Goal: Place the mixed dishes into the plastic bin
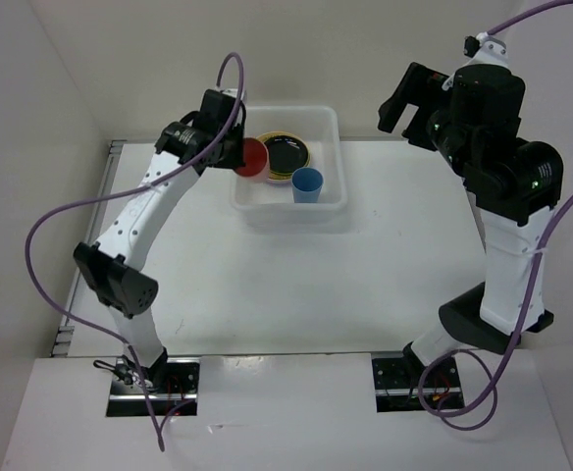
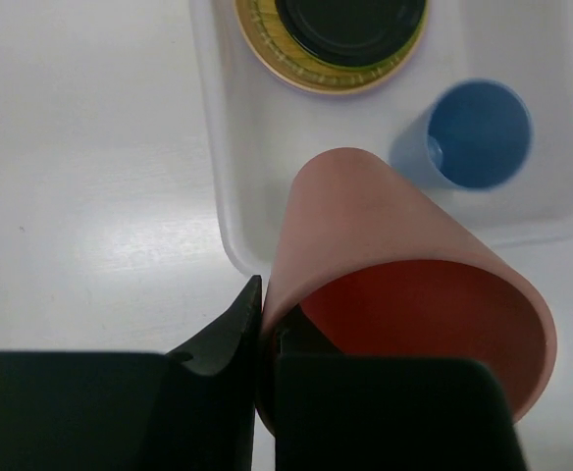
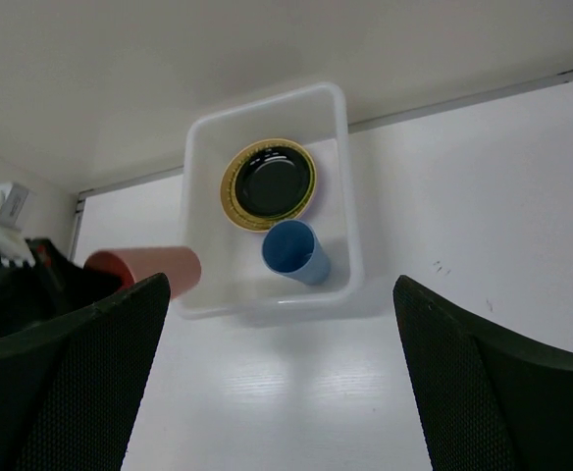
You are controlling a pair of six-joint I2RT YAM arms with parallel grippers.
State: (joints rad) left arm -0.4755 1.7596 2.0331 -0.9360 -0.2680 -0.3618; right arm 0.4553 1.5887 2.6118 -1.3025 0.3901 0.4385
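The left gripper will next carry the pink cup down into the bin, next to the blue cup, where the bin's bottom is bare [image 1: 271, 192] [image 2: 322, 139].
The white plastic bin [image 1: 331, 123] stands at the back middle of the table. It holds a stack of plates with a black plate [image 1: 286, 152] on top and a blue cup [image 1: 307, 183] upright at its near right. My left gripper [image 1: 235, 155] is shut on the rim of the pink cup [image 1: 251, 158] and holds it over the bin's left edge. In the left wrist view the pink cup [image 2: 394, 265] fills the middle, with one finger inside its rim and one outside. My right gripper [image 1: 404, 103] is open and empty, raised to the right of the bin.
White walls close in at the back and left. In the right wrist view the bin [image 3: 350, 177], the blue cup [image 3: 294, 251] and the pink cup [image 3: 144, 269] all show below.
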